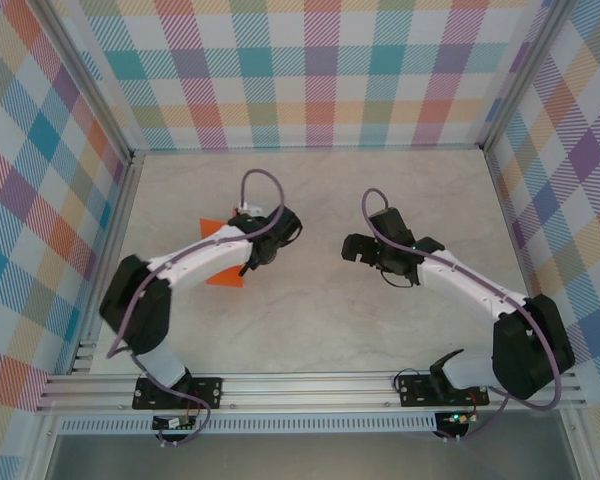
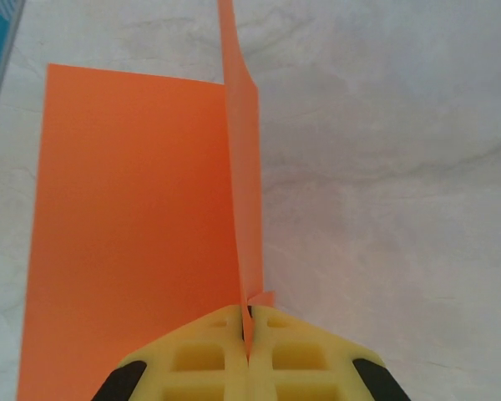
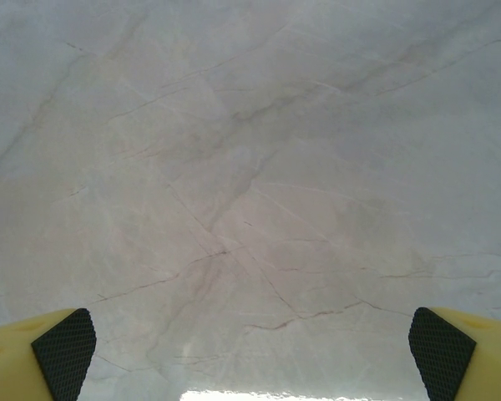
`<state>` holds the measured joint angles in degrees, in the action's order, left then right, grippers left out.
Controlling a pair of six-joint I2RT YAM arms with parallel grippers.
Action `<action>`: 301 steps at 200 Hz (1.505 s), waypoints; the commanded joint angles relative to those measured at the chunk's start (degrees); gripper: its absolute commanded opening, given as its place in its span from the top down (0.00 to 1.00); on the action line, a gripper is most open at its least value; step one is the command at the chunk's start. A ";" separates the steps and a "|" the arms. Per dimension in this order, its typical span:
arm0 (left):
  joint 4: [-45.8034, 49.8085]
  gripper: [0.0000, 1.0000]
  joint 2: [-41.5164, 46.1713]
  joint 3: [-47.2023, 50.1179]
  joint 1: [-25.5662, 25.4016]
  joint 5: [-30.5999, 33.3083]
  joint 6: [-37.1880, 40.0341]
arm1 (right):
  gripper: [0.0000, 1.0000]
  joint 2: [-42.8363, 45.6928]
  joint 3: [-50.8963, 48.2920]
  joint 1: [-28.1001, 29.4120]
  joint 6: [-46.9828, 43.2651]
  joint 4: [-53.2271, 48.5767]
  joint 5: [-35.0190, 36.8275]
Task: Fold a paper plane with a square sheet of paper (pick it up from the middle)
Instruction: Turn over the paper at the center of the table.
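Observation:
I will pull the upright part of the paper toward my right gripper with my left gripper next. I will let it go on the clear, bare table between the grippers, beside my left gripper.
The square sheet of paper (image 2: 125,234) is bright orange and is held up above the marble table to the left. One strip of it (image 2: 245,167) stands upright along a crease running straight away from the left wrist camera. My left gripper (image 2: 249,334) is shut on the near end of that upright strip, its yellow jaws pressed together. From above, the paper (image 1: 225,276) shows under the left arm, with the left gripper (image 1: 250,262) on it. My right gripper (image 1: 352,250) hovers open over bare table, apart from the paper, its black pads (image 3: 63,347) wide apart. The paper plane is still in the making.
Checked walls (image 1: 310,70) close in the marble table (image 1: 310,330) at the back and both sides. Aluminium rails (image 1: 310,390) run along the near edge by the arm bases. Bare table lies between the two grippers.

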<state>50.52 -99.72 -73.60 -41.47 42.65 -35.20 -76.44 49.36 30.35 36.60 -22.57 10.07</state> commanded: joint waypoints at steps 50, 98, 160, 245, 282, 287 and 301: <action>6.40 1.00 -19.10 -14.29 -8.55 4.12 -2.02 | 0.00 5.06 -1.92 -1.77 3.26 -5.40 5.03; 4.68 0.94 -26.30 -20.69 -11.29 -4.52 -3.36 | 0.00 7.89 -4.03 -3.23 6.09 -6.79 5.95; 0.84 0.70 -24.45 -23.21 -11.72 -14.67 -1.82 | 0.00 8.75 -4.71 -4.13 6.56 -6.59 3.41; -9.37 0.44 -3.98 -13.09 -10.10 -27.40 1.19 | 0.00 3.14 -4.94 -4.77 0.03 3.11 -15.98; -13.66 0.41 4.31 -4.38 -4.99 -29.21 -0.51 | 0.00 -5.30 -3.20 -4.28 1.04 10.58 -31.82; -14.49 0.41 5.19 -2.88 -3.86 -30.03 -0.96 | 0.00 -6.57 -2.68 -4.04 1.23 10.96 -32.85; -17.03 0.41 7.16 1.02 -0.94 -32.41 -2.59 | 0.01 -9.41 -0.95 -2.83 2.15 11.11 -34.36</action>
<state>37.65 -95.77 -78.37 -47.33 14.24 -35.33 -81.91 45.10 26.11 38.15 -15.81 -14.90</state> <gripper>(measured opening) 0.594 0.998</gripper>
